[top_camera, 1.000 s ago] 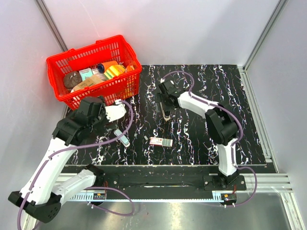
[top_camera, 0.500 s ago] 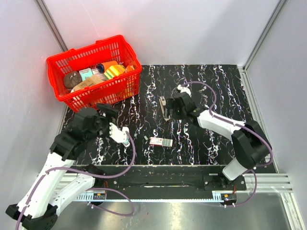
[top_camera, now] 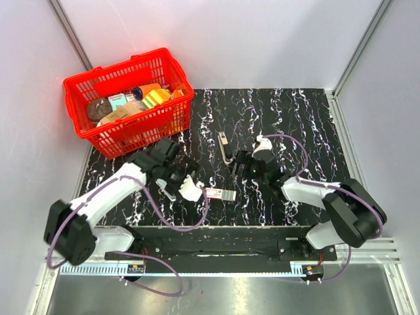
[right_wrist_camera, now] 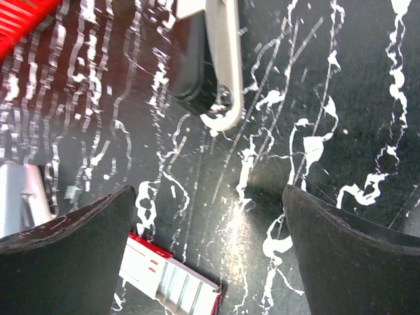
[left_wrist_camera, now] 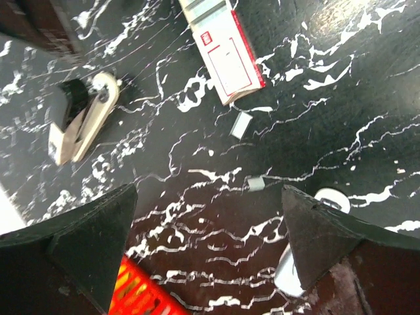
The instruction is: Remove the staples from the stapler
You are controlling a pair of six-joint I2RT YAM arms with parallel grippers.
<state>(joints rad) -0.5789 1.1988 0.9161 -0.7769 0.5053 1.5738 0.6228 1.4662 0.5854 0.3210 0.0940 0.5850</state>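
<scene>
The grey staple piece nearest the box (top_camera: 220, 194) lies below my left gripper on the box's side, so I should move down and toward the box onto it.
The stapler (top_camera: 225, 148), slim, dark with a silvery arm, lies on the black marbled table (top_camera: 308, 131) near the middle. It shows at the top of the right wrist view (right_wrist_camera: 210, 65) and at the upper left of the left wrist view (left_wrist_camera: 82, 115). My right gripper (top_camera: 241, 164) is open and empty just near and right of it (right_wrist_camera: 210, 210). My left gripper (top_camera: 187, 186) is open and empty over the table (left_wrist_camera: 207, 216), left of the red-and-white box (top_camera: 220, 194). Two small grey staple pieces (left_wrist_camera: 241, 123) lie loose by the box.
A red basket (top_camera: 167, 62) full of items stands at the back left. The red-and-white box also shows in both wrist views (left_wrist_camera: 226, 52) (right_wrist_camera: 174, 282). A pale slim bar (left_wrist_camera: 308, 230) lies partly under my left gripper's finger. Grey walls enclose the table.
My left arm swung right and down to beside the box. My right gripper drew back from the stapler toward the near edge. The stapler stayed on the table.
</scene>
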